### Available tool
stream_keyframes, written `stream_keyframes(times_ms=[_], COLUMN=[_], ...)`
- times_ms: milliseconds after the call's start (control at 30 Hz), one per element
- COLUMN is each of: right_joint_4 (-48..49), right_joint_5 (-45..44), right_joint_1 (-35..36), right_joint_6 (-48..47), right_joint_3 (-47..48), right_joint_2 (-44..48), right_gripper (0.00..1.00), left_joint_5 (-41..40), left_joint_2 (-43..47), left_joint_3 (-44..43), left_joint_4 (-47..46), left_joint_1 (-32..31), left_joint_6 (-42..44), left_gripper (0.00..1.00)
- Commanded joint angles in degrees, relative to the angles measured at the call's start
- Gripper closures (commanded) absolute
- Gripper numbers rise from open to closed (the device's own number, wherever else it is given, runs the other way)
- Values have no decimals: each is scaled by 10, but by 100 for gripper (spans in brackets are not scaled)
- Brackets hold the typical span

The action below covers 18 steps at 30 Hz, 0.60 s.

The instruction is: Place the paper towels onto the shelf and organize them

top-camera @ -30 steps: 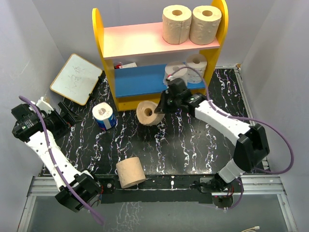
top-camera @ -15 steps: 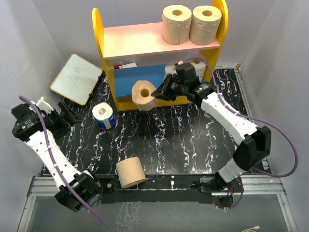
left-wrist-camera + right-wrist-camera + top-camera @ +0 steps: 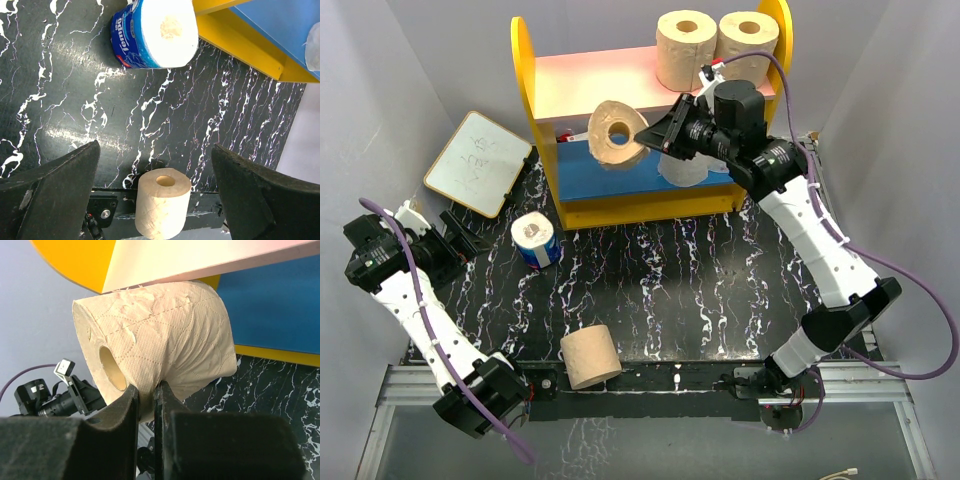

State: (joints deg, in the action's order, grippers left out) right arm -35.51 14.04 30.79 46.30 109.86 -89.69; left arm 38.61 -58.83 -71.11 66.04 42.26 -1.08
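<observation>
The pink board's bare part (image 3: pixel 614 86) (image 3: pixel 167 259) is above and outward. I need to lift the roll past the board's edge with my right gripper next, then move it outward and release it.
My right gripper (image 3: pixel 652 133) is shut on a tan paper towel roll (image 3: pixel 615 132), pinching its wall, and holds it in the air in front of the shelf (image 3: pixel 532 90), just below the pink upper board (image 3: pixel 600 80). In the right wrist view the roll (image 3: pixel 165 350) sits under the pink board's edge. Two tan rolls (image 3: pixel 686 48) stand on the pink board at the right. A white roll (image 3: pixel 685 170) stands on the blue lower board, partly hidden by my right arm. A tan roll (image 3: pixel 588 357) lies on its side at the near edge. A blue-wrapped roll (image 3: pixel 534 240) stands left of the shelf. My left gripper (image 3: pixel 155 200) is open and empty at the far left.
A flat whiteboard (image 3: pixel 478 162) lies left of the shelf. A small red and white object (image 3: pixel 575 134) lies at the back of the blue board. The black marbled table (image 3: pixel 700 280) ends at a metal rail along the near edge.
My right gripper has lifted the tan roll from the table in front of the shelf up to the level of the pink board. The left arm has not moved.
</observation>
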Motion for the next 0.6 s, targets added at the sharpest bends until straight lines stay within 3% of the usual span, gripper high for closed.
stream_keyframes(times_ms=[0,300,567], right_joint_4=[65,107,124], right_joint_5=[44,49,2], right_joint_1=[-17,-36,-43], right_joint_6=[19,81,91], right_joint_3=[59,134,204], right_joint_2=[-9,-42,-73], right_gripper=[100,100,100], left_joint_5=[7,5,3], left_joint_2=[6,6,10], left_joint_3=[3,4,4], left_joint_4=[6,6,6], left_joint_1=[4,4,3], left_joint_6=[-1,-2,-3], left_gripper=[8,8,8])
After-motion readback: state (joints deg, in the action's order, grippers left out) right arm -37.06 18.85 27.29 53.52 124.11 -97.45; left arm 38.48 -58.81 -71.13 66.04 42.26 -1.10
